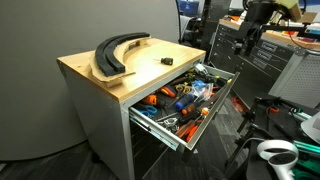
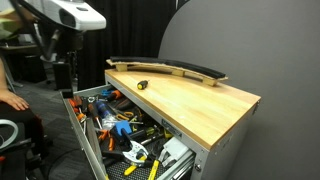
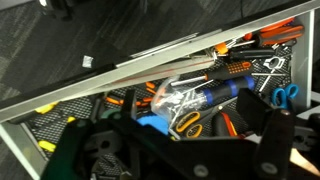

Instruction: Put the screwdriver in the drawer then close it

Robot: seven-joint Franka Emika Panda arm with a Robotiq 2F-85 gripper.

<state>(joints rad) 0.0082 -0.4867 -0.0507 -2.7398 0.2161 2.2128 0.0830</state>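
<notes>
The small dark screwdriver point(image 1: 167, 61) lies apart on the wooden top, so my gripper will move across the drawer point(image 1: 213, 117) next, open, and go down over the screwdriver.
The screwdriver point(image 1: 166, 61) is a small dark tool lying on the wooden top of the cabinet, near the edge above the open drawer; it shows in both exterior views point(image 2: 143, 85). The drawer point(image 1: 213, 117) is pulled out and full of tools, seen also in an exterior view point(image 2: 84, 128) and from above in the wrist view point(image 3: 60, 97). My gripper point(image 1: 244, 45) hangs in the air beyond the drawer's front, apart from the cabinet point(image 2: 65, 78). In the wrist view its fingers point(image 3: 170, 150) are spread wide with nothing between them. The screwdriver is out of the wrist view.
A large curved black piece point(image 1: 119, 52) lies across the back of the wooden top point(image 2: 172, 68). The drawer holds several orange- and blue-handled tools point(image 3: 215, 92) and scissors. Dark cabinets point(image 1: 275, 55) and equipment stand behind the arm. A person's hand is at an edge point(image 2: 10, 100).
</notes>
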